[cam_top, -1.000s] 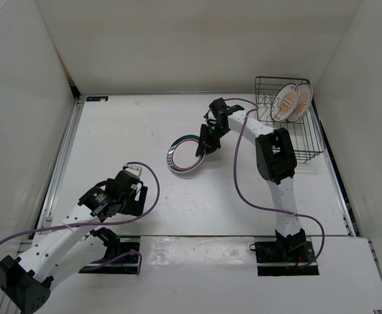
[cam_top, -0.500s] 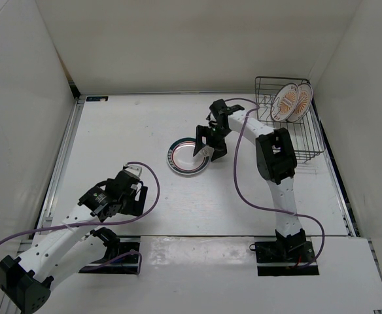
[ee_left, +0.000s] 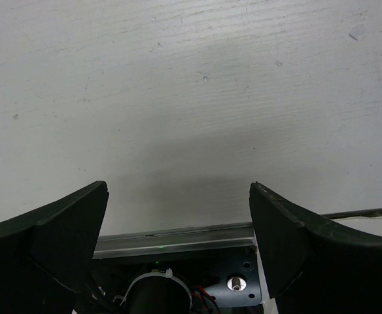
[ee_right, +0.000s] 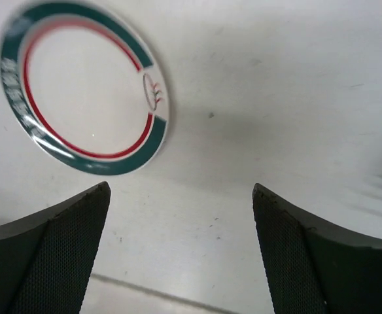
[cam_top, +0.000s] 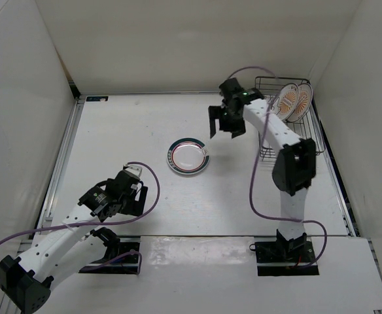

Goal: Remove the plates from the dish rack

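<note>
The nearer white plate stands upright in the rack, and my right gripper needs to move outward and to the right in the top view to that plate's lower rim.
A white plate with a green-and-red rim ring [cam_top: 189,156] lies flat on the table, and it shows at the upper left of the right wrist view [ee_right: 83,88]. My right gripper [cam_top: 225,129] hangs open above the table, up and to the right of that plate, with nothing between its fingers [ee_right: 181,196]. Two plates with orange sunburst centres [cam_top: 286,103] [cam_top: 303,98] stand upright in the black wire dish rack [cam_top: 301,145] at the back right. My left gripper [cam_top: 120,198] rests low at the front left, open and empty [ee_left: 178,196].
White walls close in the table on the left, back and right. A purple cable [cam_top: 253,190] loops beside the right arm. In the left wrist view a metal rail [ee_left: 178,239] and the arm's base lie below bare table.
My right gripper opened and let go of the green-rimmed plate, which settled flat on the table. The right arm then rose and swung back and right, toward the rack. The left arm stayed still.
</note>
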Controlling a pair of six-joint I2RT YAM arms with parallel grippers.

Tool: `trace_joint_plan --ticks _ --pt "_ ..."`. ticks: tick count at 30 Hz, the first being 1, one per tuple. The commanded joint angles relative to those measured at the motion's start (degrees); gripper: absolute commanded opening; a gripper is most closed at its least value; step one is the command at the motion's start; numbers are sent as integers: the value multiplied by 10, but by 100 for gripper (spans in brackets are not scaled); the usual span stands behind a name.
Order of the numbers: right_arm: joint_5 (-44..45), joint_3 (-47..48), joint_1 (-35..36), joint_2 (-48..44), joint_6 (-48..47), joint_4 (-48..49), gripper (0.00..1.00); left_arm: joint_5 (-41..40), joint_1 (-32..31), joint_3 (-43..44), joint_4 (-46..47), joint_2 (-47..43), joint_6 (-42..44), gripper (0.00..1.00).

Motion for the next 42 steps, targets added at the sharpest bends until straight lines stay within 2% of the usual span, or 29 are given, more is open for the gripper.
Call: trace_joint_plan --ticks 1,4,7,9,10,11,16,22,25,32,35,36,37,38,42 --pt "169 -35 -39 -161 -20 76 90 7 2 18 8 -5 4 100" --pt "245 -41 -73 -186 -6 132 90 4 3 19 8 -7 4 100" --pt "276 -33 -108 -201 -10 181 90 6 2 19 8 -10 5 100" --pt "298 -26 -146 -189 -9 200 90 10 2 20 10 -9 5 100" --pt "295 -31 -153 -186 -22 250 90 11 2 19 9 -11 5 100" --pt "301 -38 -166 -175 -30 261 90 11 2 19 11 -12 6 100" --pt "361 19 -200 -104 -61 259 89 11 2 15 8 -24 4 100" --pt "282 7 -258 -64 -26 270 83 21 2 15 10 -15 9 100" --pt "274 52 -262 -34 -26 244 73 18 2 16 5 -10 9 100" --pt "238 60 -309 -4 -29 226 70 18 2 15 8 0 11 100" --pt "179 62 -325 17 -33 227 62 19 2 17 7 6 14 100" --pt "132 71 -327 23 -42 227 60 19 2 15 6 7 14 100" --pt "126 75 -330 28 -42 222 51 21 2 16 6 8 14 100" --pt "126 81 -332 45 -42 218 47 20 2 16 7 10 14 100" --pt "146 78 -337 55 -36 217 44 18 2 17 8 15 16 100"
